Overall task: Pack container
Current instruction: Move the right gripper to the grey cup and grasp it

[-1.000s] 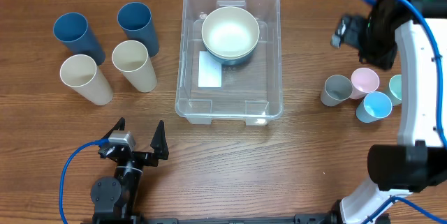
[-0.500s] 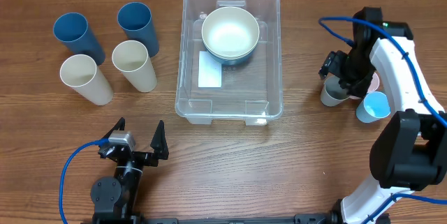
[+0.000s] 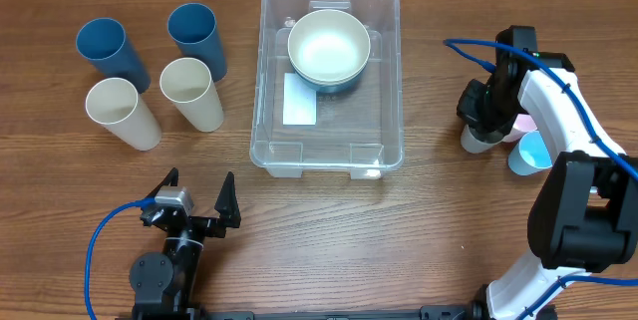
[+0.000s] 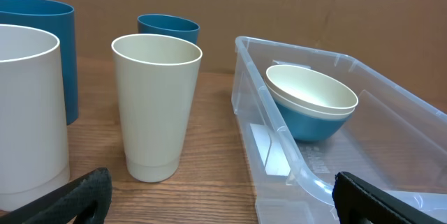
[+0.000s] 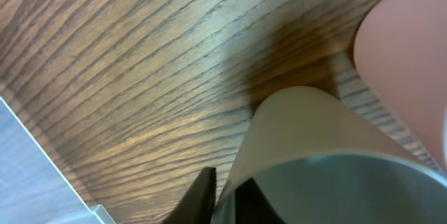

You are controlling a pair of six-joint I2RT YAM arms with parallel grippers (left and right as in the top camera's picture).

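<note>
My right gripper rises next and moves left in the overhead view. It then lowers and releases the grey cup on the container's bottom beside the label, as that spot is bare.
The clear container stands at the table's middle, holding a white bowl nested in a blue bowl, with a white label on its floor. My right gripper is to its right, shut on the far left wall of a small grey cup. In the right wrist view one finger is outside the grey cup and the other is inside it. My left gripper rests open near the front edge, with nothing between its fingers. The container's rim lies ahead of it on the right.
A pink cup and a light blue cup crowd the grey one. Two tall blue cups and two tall cream cups stand at the left. A blue cable trails from the right arm.
My right arm has come down from the back right onto the small cups. Its jaws have closed on the grey cup's wall. The left arm has not moved.
</note>
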